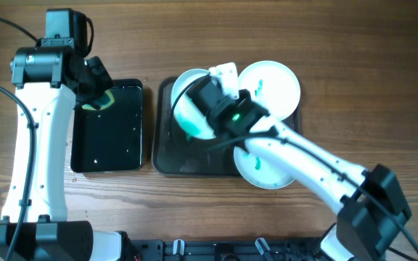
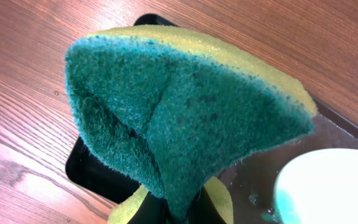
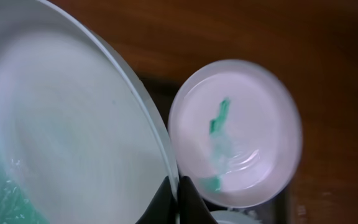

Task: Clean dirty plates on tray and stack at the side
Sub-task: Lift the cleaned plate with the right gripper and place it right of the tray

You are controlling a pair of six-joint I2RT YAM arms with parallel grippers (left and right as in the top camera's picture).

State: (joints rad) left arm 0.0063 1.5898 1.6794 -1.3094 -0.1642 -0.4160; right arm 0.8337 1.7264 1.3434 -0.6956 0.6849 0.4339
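Note:
My right gripper carries the plate across next, lowers it and releases on the bare table beside the large tray, clear to its right in the overhead view.
Three white plates lie over the large dark grey tray point(image 1: 167, 156). The left plate point(image 1: 186, 109) bears a teal smear and is tilted; my right gripper point(image 1: 210, 93) is shut on its rim, seen up close in the right wrist view point(image 3: 174, 198) with that plate point(image 3: 61, 124) filling the left. The back right plate point(image 1: 274, 85) has a teal streak and shows in the right wrist view point(image 3: 241, 134). The front plate point(image 1: 267, 172) lies partly under my right arm. My left gripper point(image 1: 96, 98) is shut on a green and yellow sponge point(image 2: 179, 118) above the small black tray.
The smaller glossy black tray point(image 1: 111, 138) stands left of the large tray, with water drops on it; it also shows in the left wrist view point(image 2: 104, 177). Bare wooden table point(image 1: 383, 87) lies around both trays.

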